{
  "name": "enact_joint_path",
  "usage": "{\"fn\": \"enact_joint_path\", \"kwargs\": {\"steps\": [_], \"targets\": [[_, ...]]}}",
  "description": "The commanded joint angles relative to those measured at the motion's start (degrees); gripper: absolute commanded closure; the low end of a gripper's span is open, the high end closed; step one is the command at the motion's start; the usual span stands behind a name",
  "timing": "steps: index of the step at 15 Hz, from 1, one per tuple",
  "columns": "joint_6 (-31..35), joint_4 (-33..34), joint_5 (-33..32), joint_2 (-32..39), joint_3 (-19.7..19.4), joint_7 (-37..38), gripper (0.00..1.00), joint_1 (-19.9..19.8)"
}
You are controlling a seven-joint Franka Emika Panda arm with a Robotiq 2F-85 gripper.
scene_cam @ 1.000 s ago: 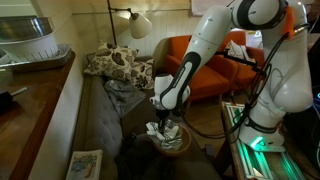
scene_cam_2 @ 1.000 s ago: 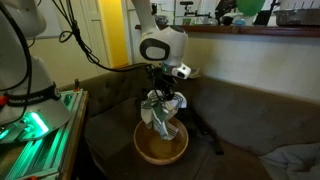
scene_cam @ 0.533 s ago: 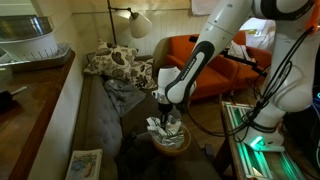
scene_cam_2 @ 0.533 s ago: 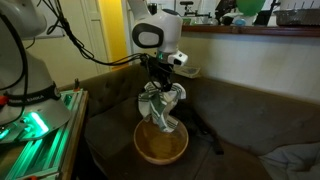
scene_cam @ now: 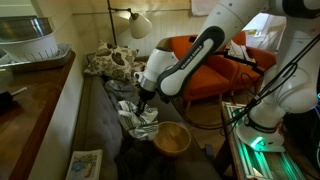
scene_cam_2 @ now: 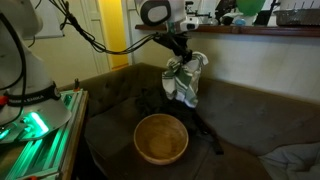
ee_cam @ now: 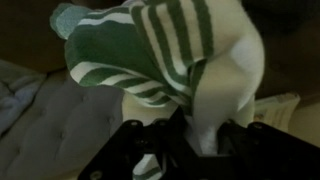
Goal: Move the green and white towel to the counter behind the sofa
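Observation:
The brown counter is higher than my gripper and outward of it, so I need to lift my gripper next and carry the towel outward over the sofa's back to release it.
My gripper (scene_cam_2: 177, 57) is shut on the green and white towel (scene_cam_2: 184, 80), which hangs bunched from the jaws above the sofa (scene_cam_2: 240, 120). In an exterior view the towel (scene_cam: 137, 115) hangs over the sofa seat (scene_cam: 100, 125), left of a wooden bowl. The wrist view shows the striped towel (ee_cam: 160, 50) filling the frame, pinched between the dark fingers (ee_cam: 190, 135). The brown counter (scene_cam: 35, 110) runs along the sofa's back; its dark edge also shows in the other exterior view (scene_cam_2: 260, 31).
An empty wooden bowl (scene_cam_2: 160, 137) (scene_cam: 171, 138) sits on the sofa seat. Floral cushions (scene_cam: 115, 65) and a grey blanket (scene_cam: 120, 92) lie at the sofa's far end. A magazine (scene_cam: 84, 164) lies on top of the sofa's back. An orange armchair (scene_cam: 195, 60) and lamp (scene_cam: 140, 25) stand behind.
The gripper has lifted the towel up out of the wooden bowl and carried it toward the sofa back and counter. The bowl is now empty.

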Motion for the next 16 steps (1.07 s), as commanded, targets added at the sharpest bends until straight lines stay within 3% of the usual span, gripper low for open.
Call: {"fn": "enact_joint_path", "kwargs": {"steps": [1,5,12,13,16], "targets": [[-1.4,4.4,-5.4,-6.3,-0.6,0.7,0.94,3.1],[-1.6,13.0,-9.5,-9.6,0.6,-2.0,0.94,4.8],[6.2,32.4,0.7,-2.7,5.2,-15.4,0.94,6.0],[3.6,25.8,-3.4,-7.7,3.8,-10.1,0.78,5.6],[4.9,30.2,-1.0,-4.5,4.9,-13.2,0.78,5.7]]}}
